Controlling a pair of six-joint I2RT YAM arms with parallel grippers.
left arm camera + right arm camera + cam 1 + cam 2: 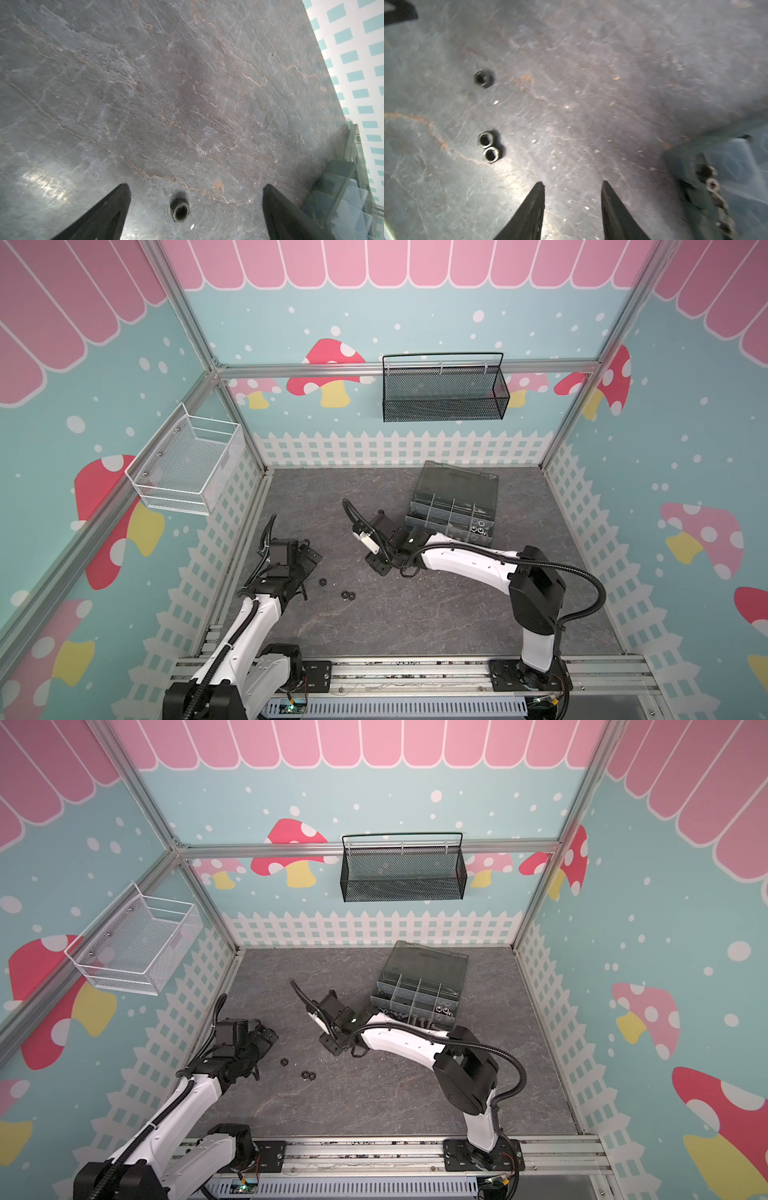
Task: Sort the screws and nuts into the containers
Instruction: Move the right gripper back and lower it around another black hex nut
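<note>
My right gripper is not yet at the pair's nut farther from the single (352, 597) (491, 154) one. It will move back and down to it next, with its fingers around the sides that its neighbor leaves free.
Three black nuts lie loose on the grey table: a single nut (322, 582) (179, 210) (483, 79) and a touching pair (347, 595) (308, 1075) (488, 147). My left gripper (311, 574) (196, 188) stands wide open, with the single nut on the table between its fingers, untouched. Right of the nuts and apart from them, my right gripper (384, 568) (572, 184) hangs low, partly open and empty. The containers (441, 512) (409, 992) sit in the open organizer box at the back right. Silver screws (415, 1017) and nuts (478, 526) lie in its front compartments.
The box's smoky lid (461, 485) leans open toward the back wall. A black mesh basket (444, 393) hangs on the back wall and a white wire basket (187, 468) on the left wall. White fence-print walls enclose the table.
</note>
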